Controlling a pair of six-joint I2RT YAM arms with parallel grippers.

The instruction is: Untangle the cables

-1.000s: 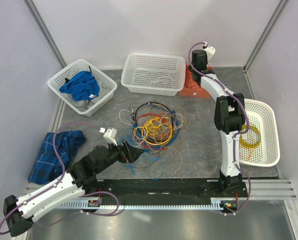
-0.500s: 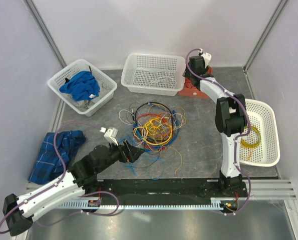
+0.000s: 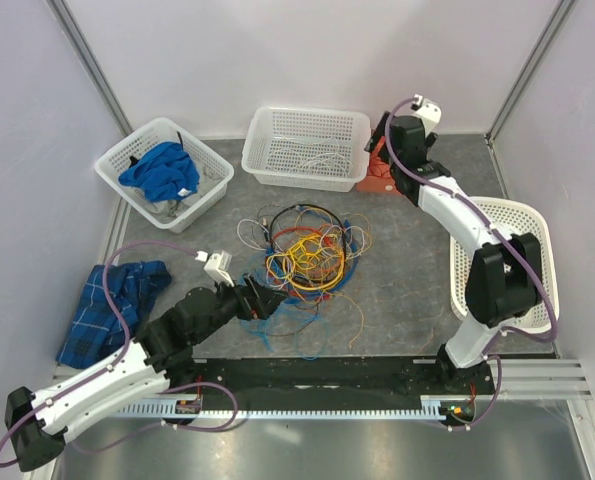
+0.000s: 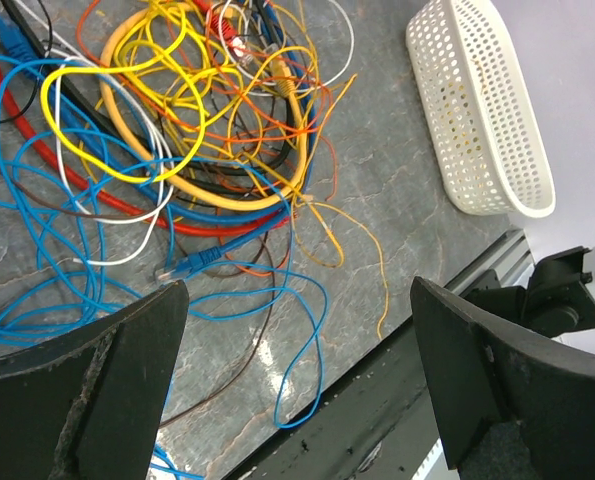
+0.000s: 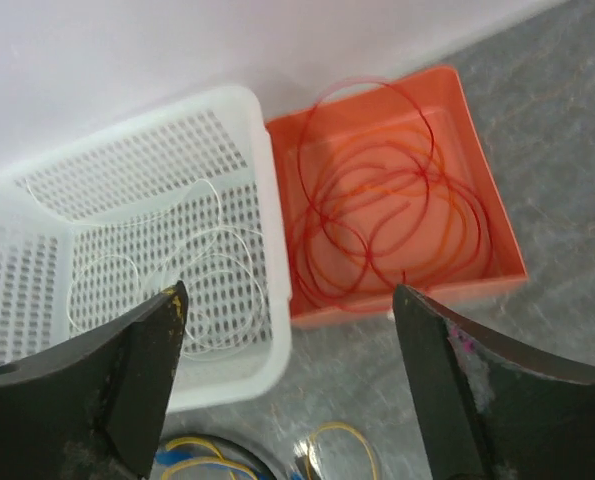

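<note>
I will move my right gripper back from the orange tray point(image 3: 377, 178) next, then down onto the oval-basket side of the cable heap, where orange and yellow wires lie over thicker loops.
The cables point(image 3: 307, 255) lie in a tangled bunch of yellow, orange, red, blue, black and white loops at the table's middle. My left gripper point(image 3: 267, 303) hovers at the bunch's near left edge, open and holding nothing. In the left wrist view the cables point(image 4: 177, 130) spread above the wide gap of the left gripper point(image 4: 297, 330), with a loose blue loop under it. My right gripper point(image 3: 385, 148) is open at the back, over the orange tray point(image 3: 377, 178). The right gripper point(image 5: 289, 300) holds nothing. Red cables point(image 5: 387, 210) lie coiled in that orange tray point(image 5: 497, 270).
A white basket point(image 3: 307, 148) at the back holds thin white wires point(image 5: 177, 270). Another basket point(image 3: 162, 172) at the back left holds blue cloth. An oval basket point(image 3: 537, 240) stands at the right under my right arm. Plaid cloth point(image 3: 117, 305) lies at the left. A black rail point(image 3: 327, 375) runs along the front.
My right gripper has opened above the orange tray. Its arm's elbow has swung right, over the oval basket. The left arm has hardly moved.
</note>
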